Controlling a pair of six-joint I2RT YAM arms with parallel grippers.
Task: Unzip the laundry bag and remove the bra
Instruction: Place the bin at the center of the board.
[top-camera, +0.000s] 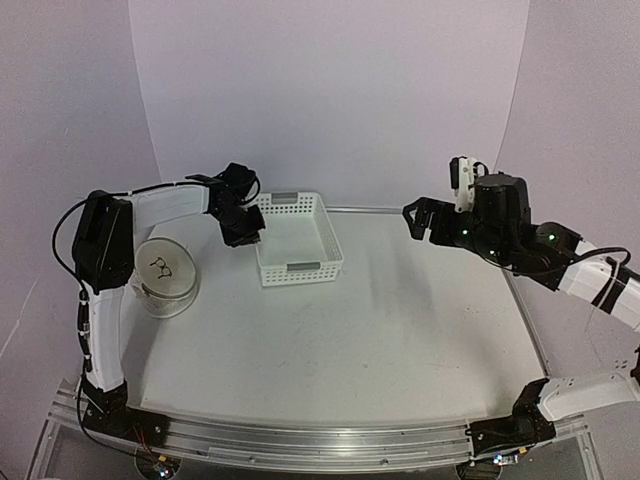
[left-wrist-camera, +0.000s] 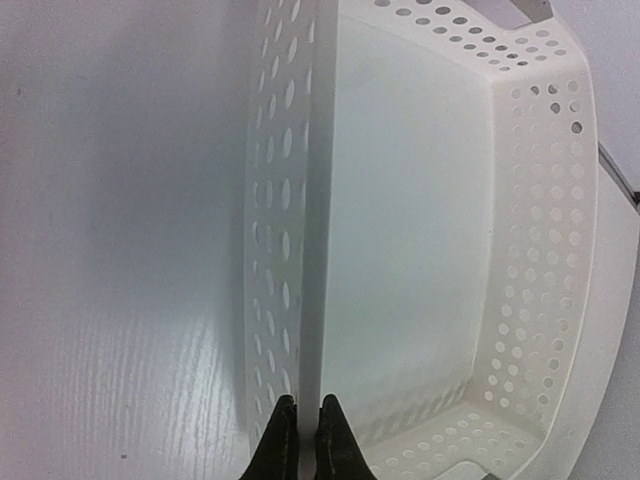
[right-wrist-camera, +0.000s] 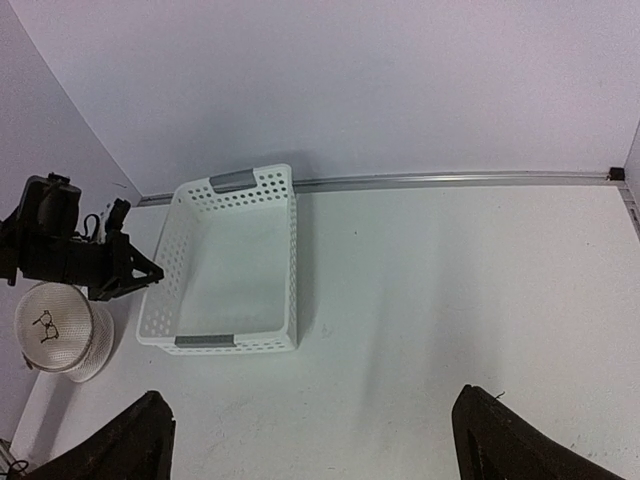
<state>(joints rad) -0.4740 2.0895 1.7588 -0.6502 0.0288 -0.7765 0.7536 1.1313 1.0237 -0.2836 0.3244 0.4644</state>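
The laundry bag stands close, so my left gripper will next slide the basket (top-camera: 331, 238) to the right in the top view, onto bare table, and let go of the basket's rim.
The laundry bag (top-camera: 165, 272), a round white mesh drum with a small black drawing on its flat top, stands at the table's left beside my left arm; the right wrist view shows this bag (right-wrist-camera: 58, 332) too. No bra shows in any view. My left gripper (top-camera: 252, 235) is at the left wall of the white perforated basket (top-camera: 331, 238). In the left wrist view its black fingertips (left-wrist-camera: 303, 402) are pinched on the rim of that basket wall (left-wrist-camera: 275, 230). My right gripper (top-camera: 420, 215) hangs high at the right, wide open (right-wrist-camera: 310, 400) and holding nothing.
The white basket (right-wrist-camera: 291, 250) has grey handles at both short ends and nothing inside. It stands at the back of the table, just right of the bag. A metal rail (top-camera: 300, 435) runs along the near edge.
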